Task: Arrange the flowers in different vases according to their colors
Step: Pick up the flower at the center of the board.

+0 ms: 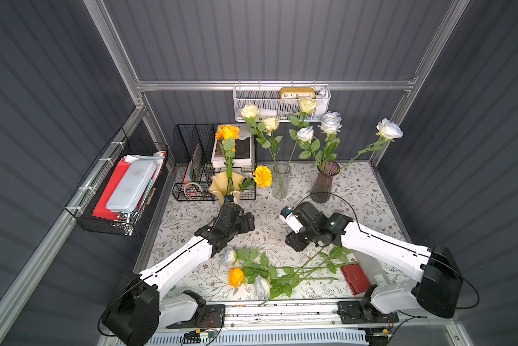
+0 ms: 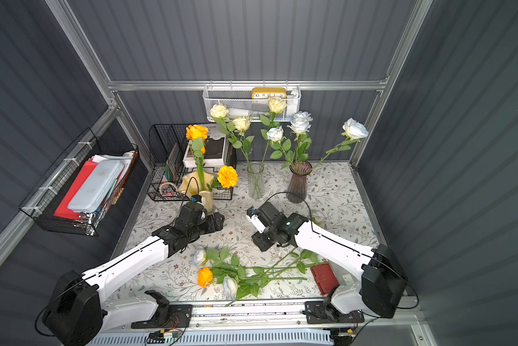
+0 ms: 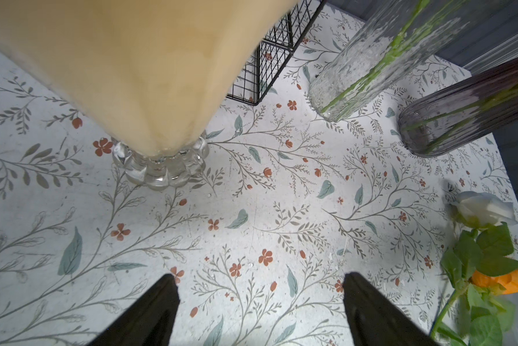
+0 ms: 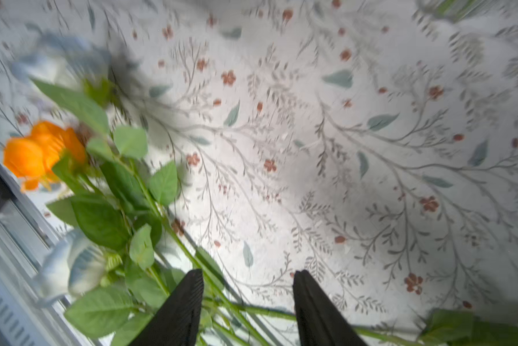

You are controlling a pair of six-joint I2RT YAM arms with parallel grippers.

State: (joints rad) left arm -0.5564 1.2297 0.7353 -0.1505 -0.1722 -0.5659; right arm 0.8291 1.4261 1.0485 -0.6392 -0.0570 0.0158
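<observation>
The outer white rose's stem lies below and back of the right gripper's fingers, so the robot needs to bring them down and back next, onto the bare part of the stem past the rose's leaves.
Three loose flowers lie near the table's front: a white rose [image 1: 229,256], an orange rose [image 1: 236,277] and another white rose [image 1: 262,287], their stems [image 4: 174,233] running right. My right gripper [image 4: 247,272] hovers open over those stems and grips nothing; it also shows in a top view [image 1: 295,241]. My left gripper [image 3: 257,275] is open over bare cloth beside the pale yellow vase [image 1: 226,184], which holds orange blooms. Cream roses stand in the clear vase [image 1: 281,179]. White roses fill the purple vase [image 1: 325,182].
A black wire organiser [image 1: 192,161] with books stands behind the yellow vase. A red wallet [image 1: 355,278] lies at the front right by the stem ends. A white mesh basket [image 1: 281,104] hangs on the back wall and a wire basket [image 1: 123,191] on the left wall.
</observation>
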